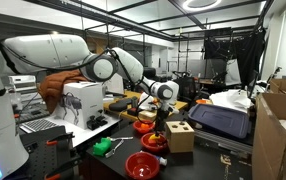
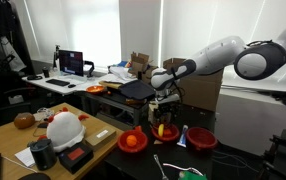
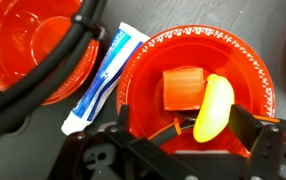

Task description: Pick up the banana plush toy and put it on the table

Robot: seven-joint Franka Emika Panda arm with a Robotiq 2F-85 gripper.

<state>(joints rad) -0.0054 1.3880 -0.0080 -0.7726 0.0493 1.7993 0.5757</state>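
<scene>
My gripper shifts toward the right in the wrist view and lowers over the banana's middle (image 2: 162, 130) (image 3: 215, 109) next, since that lies below it, nearer one finger.
The banana plush toy (image 3: 215, 105) is small, yellow and curved. It lies in a red bowl (image 3: 248, 60) next to an orange block (image 3: 181, 88). In the wrist view my gripper (image 3: 186, 125) is open just above this bowl, one finger at each side. The banana is close to the right-hand finger, with no grip on it. In both exterior views the gripper (image 1: 159, 112) (image 2: 163, 108) hangs over that bowl (image 1: 155, 141) (image 2: 166, 133) on the black table (image 1: 198, 160) (image 2: 233, 165). A speck of yellow shows in the bowl in an exterior view (image 2: 162, 129).
A second red bowl (image 3: 28, 45) and a blue-white tube (image 3: 108, 70) lie left of the banana's bowl, with a black cable (image 3: 53, 65) across them. Other red bowls (image 1: 143, 165) (image 2: 133, 141) (image 2: 201, 138), a wooden box (image 1: 180, 135) and a green plush toy (image 1: 105, 147) (image 2: 188, 174) stand nearby.
</scene>
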